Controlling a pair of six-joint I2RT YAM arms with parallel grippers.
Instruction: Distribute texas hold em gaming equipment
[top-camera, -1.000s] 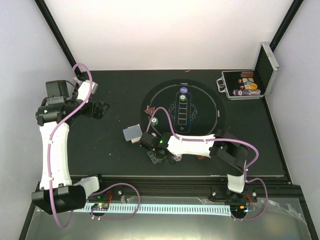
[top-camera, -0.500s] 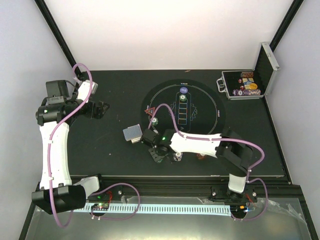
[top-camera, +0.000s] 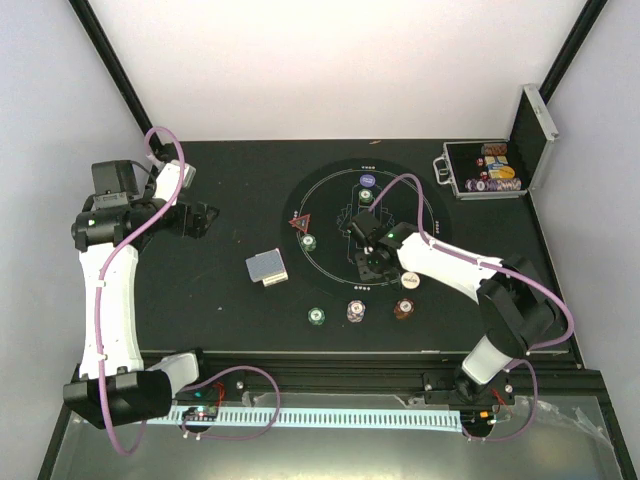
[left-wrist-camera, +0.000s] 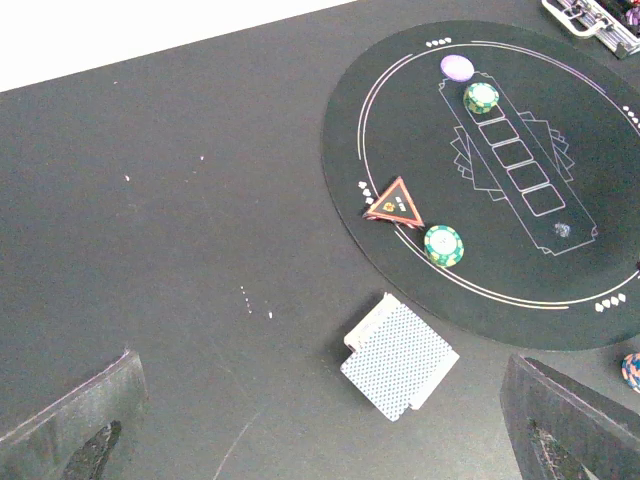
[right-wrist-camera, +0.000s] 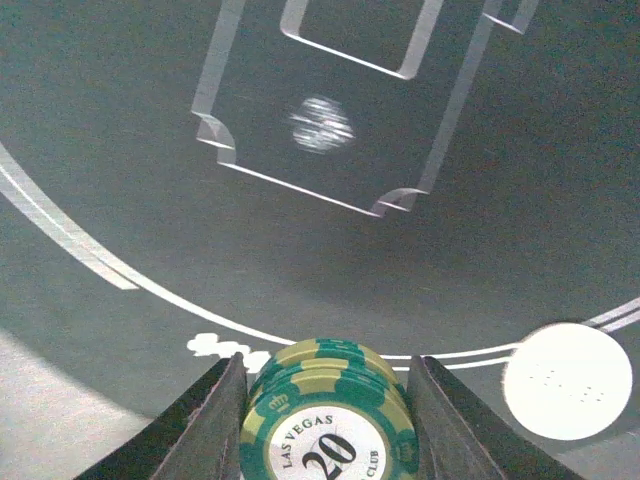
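Note:
My right gripper is going to lower its stack onto the bare mat (right-wrist-camera: 459, 350) next to the white disc, because green chips are beside the red triangle and the blue disc.
My right gripper (top-camera: 372, 268) hangs over the near part of the round black mat (top-camera: 420, 215). It is shut on a small stack of green chips (right-wrist-camera: 328, 420), and a white disc (right-wrist-camera: 567, 380) lies just to its right. A green (top-camera: 317, 316), a purple (top-camera: 356, 311) and a brown chip (top-camera: 404, 308) lie in a row below the mat. The grey-blue card deck (left-wrist-camera: 399, 356) rests left of the mat, near a red triangle (left-wrist-camera: 395, 203) and a green chip (left-wrist-camera: 443, 245). My left gripper (left-wrist-camera: 320, 432) is wide open, high at the far left and holding nothing.
A blue disc (top-camera: 367, 181) and another green chip (top-camera: 367, 197) sit at the mat's far end. The silver-edged case (top-camera: 485, 172) stands open at the back right with coloured chips inside. The table's front edge runs just below the chip row.
My right gripper has swung from the mat's near-left edge, beside the deck, rightward and away onto the mat with the green chips. The chip row it covered now shows. The left arm has not moved.

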